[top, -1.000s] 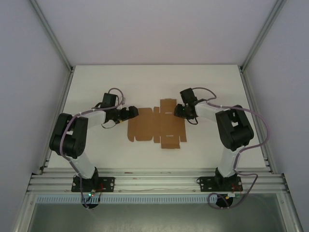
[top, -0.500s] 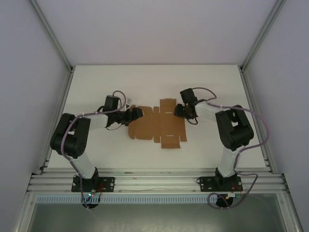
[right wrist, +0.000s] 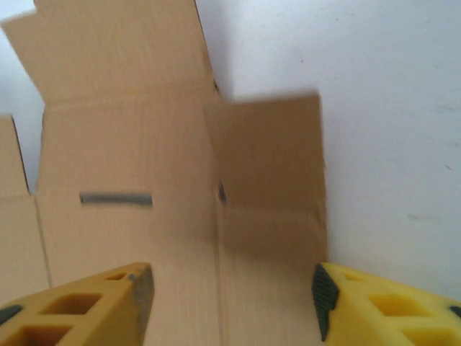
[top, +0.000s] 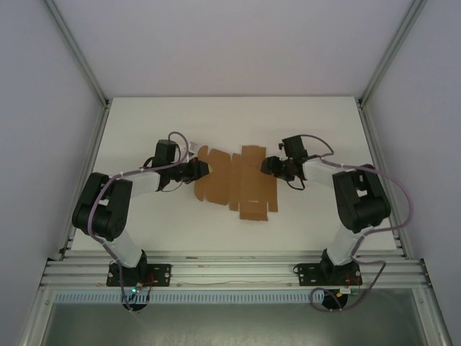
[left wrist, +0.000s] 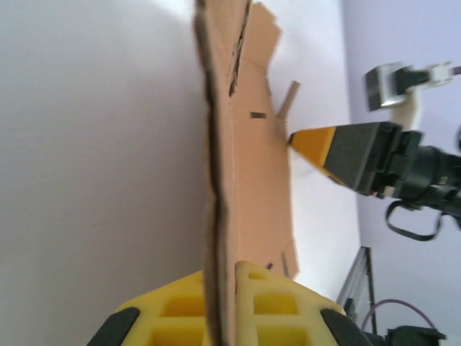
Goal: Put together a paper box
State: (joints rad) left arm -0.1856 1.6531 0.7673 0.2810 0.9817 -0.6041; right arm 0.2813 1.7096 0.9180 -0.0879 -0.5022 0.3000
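The sheet needs to be lifted next as my left gripper rises high above the white table. Then my left gripper needs to let go of the sheet's pinched edge (top: 207, 162) (left wrist: 218, 245), which runs between its yellow fingers.
The paper box (top: 238, 186) is a flat die-cut sheet of brown cardboard, lying mid-table with its left flaps lifted. My left gripper (top: 200, 170) is shut on the sheet's left edge; in the left wrist view the cardboard (left wrist: 245, 158) runs edge-on between the yellow fingers (left wrist: 281, 303). My right gripper (top: 268, 166) stands open at the sheet's right side. In the right wrist view its yellow fingertips (right wrist: 364, 299) straddle a panel and side flap (right wrist: 270, 194) of the sheet without touching it. The right gripper's tip (left wrist: 324, 144) also appears in the left wrist view, beside the sheet.
The white table (top: 144, 122) is bordered by aluminium rails (top: 230, 270) at the near edge and along both sides. White walls close in left, right and behind. Both arms' cables loop above their wrists.
The left gripper closed in on the sheet's left edge and lifted it, so the left flaps now stand up. The right arm shifted to the right and its gripper backed off slightly.
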